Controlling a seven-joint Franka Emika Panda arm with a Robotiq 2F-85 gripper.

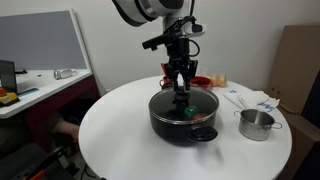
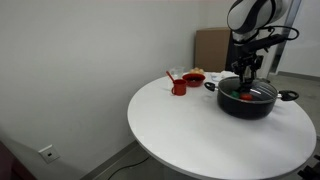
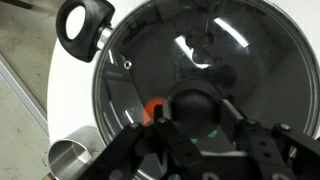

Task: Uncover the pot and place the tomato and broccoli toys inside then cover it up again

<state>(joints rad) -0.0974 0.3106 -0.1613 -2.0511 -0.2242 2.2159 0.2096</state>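
The glass lid (image 3: 200,50) covers the black pot with both toys inside. I need to move my gripper gently a little away from the steel pot and let go of the dark knob (image 3: 195,102).
The wide black pot (image 1: 160,118) (image 2: 262,107) stands on the round white table with its glass lid (image 3: 200,50) lying on it. My gripper (image 3: 197,112) (image 1: 181,92) (image 2: 246,72) comes straight down over the lid's middle and is shut on the dark knob (image 3: 195,100), one finger on each side. Through the glass, the red-orange tomato (image 3: 153,110) (image 2: 246,97) lies inside the pot beside the knob. A bit of the green broccoli (image 3: 210,133) (image 1: 182,103) shows under the knob. One side handle (image 3: 82,25) of the pot sticks out in the wrist view.
A small shiny steel pot (image 1: 255,124) (image 3: 68,160) stands close beside the black pot. A red bowl (image 2: 193,78) and a red cup (image 2: 178,87) sit at the table's far edge. Towels (image 1: 250,98) lie behind the steel pot. A cardboard box (image 1: 297,60) stands off the table.
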